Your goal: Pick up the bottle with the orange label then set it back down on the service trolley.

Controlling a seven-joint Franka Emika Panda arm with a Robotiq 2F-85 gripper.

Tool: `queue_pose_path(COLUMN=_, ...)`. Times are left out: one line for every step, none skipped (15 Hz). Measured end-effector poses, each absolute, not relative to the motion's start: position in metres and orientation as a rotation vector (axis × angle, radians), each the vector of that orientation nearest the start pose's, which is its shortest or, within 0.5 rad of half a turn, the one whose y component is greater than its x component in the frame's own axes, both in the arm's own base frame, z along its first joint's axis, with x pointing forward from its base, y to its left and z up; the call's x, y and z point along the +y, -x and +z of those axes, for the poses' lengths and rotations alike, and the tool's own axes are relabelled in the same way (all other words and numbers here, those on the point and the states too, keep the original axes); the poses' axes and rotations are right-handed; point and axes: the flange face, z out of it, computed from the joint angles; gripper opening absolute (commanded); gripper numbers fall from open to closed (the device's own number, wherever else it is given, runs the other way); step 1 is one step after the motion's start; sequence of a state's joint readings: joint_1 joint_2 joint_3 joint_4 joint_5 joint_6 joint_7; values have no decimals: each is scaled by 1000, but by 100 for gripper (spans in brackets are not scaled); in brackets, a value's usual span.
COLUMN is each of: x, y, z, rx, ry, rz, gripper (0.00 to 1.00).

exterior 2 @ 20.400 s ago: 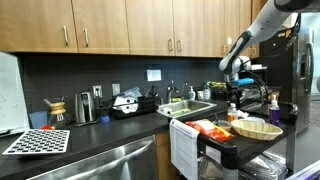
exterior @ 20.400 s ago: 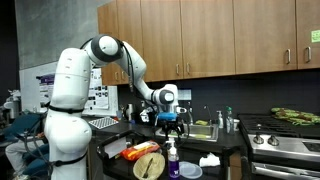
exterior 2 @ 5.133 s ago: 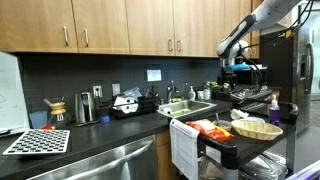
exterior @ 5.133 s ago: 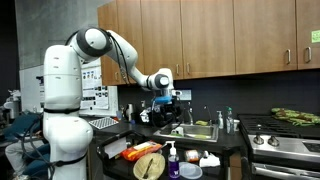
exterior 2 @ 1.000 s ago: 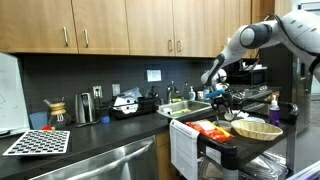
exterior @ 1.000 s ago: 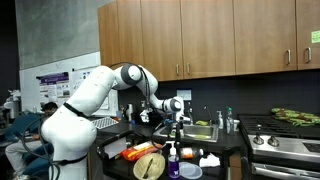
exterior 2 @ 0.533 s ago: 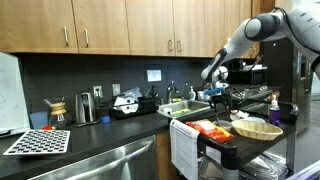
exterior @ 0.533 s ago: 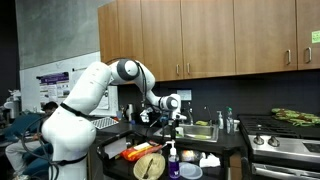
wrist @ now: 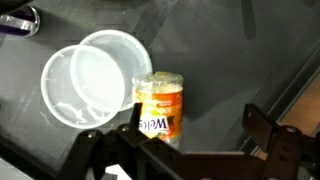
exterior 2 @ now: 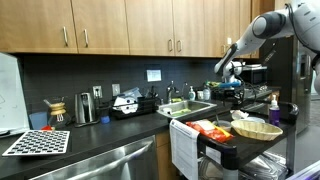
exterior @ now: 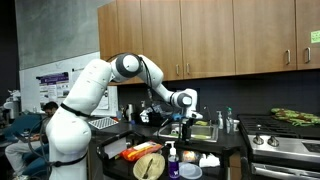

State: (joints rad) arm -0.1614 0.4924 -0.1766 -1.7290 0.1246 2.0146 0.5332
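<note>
Next, my gripper moves down and to the left in the wrist view and brings its fingers around the bottle's neck end, since the bottle lies below and to that side.
In the wrist view the bottle with the orange label (wrist: pixel 160 108) lies on its side on the service trolley's black top (wrist: pixel 230 55). My gripper (wrist: pixel 195 148) hangs above it with its jaws wide apart and empty. The left finger (wrist: pixel 122 152) is beside the bottle and the right finger (wrist: pixel 266 135) is well clear of it. In both exterior views the gripper (exterior: pixel 185 103) (exterior 2: pixel 228 86) is raised above the trolley (exterior: pixel 118 160) (exterior 2: pixel 226 144). I can make out the bottle lying on the trolley in exterior view 1.
Two clear round plastic containers (wrist: pixel 88 80) lie just left of the bottle. The trolley also holds a purple pump bottle (exterior: pixel 172 158) (exterior 2: pixel 274 108), a red packet (exterior: pixel 135 152) and a woven basket (exterior 2: pixel 256 128). The counter with its sink (exterior 2: pixel 190 108) lies behind.
The arm has swung slightly to the right in exterior view 1. The gripper stays open and empty.
</note>
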Motion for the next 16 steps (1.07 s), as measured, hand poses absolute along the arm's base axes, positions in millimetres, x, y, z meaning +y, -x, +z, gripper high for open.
queue_pose_path(x=-209, y=-609, z=288, rx=1365, ry=2795, rz=311, gripper=100)
queue_pose_path(x=-220, y=-606, z=290, rx=1339, ry=2793, rz=313, gripper=100)
queue_pose_path(x=-229, y=-604, z=292, rx=1317, ry=2793, rz=317, gripper=100)
queue_pose_path(x=-237, y=-603, z=294, rx=1299, ry=2789, rz=324, gripper=100)
queue_pose_path(x=-243, y=-603, z=295, rx=1284, ry=2782, rz=331, gripper=100)
queue_pose_path(x=-250, y=-603, z=295, rx=1268, ry=2772, rz=336, gripper=100)
queue_pose_path(x=-255, y=-604, z=295, rx=1255, ry=2765, rz=342, gripper=100)
queue_pose_path(x=-260, y=-606, z=293, rx=1242, ry=2758, rz=349, gripper=100)
queue_pose_path(x=-263, y=-608, z=291, rx=1232, ry=2751, rz=356, gripper=100)
queue_pose_path(x=-265, y=-611, z=288, rx=1224, ry=2743, rz=363, gripper=100)
queue_pose_path(x=-267, y=-615, z=283, rx=1220, ry=2738, rz=374, gripper=100)
queue_pose_path(x=-268, y=-619, z=277, rx=1220, ry=2732, rz=386, gripper=100)
queue_pose_path(x=-269, y=-623, z=270, rx=1219, ry=2728, rz=400, gripper=100)
queue_pose_path(x=-270, y=-627, z=261, rx=1221, ry=2725, rz=415, gripper=100)
queue_pose_path(x=-272, y=-630, z=253, rx=1226, ry=2721, rz=430, gripper=100)
queue_pose_path(x=-274, y=-633, z=245, rx=1232, ry=2715, rz=446, gripper=100)
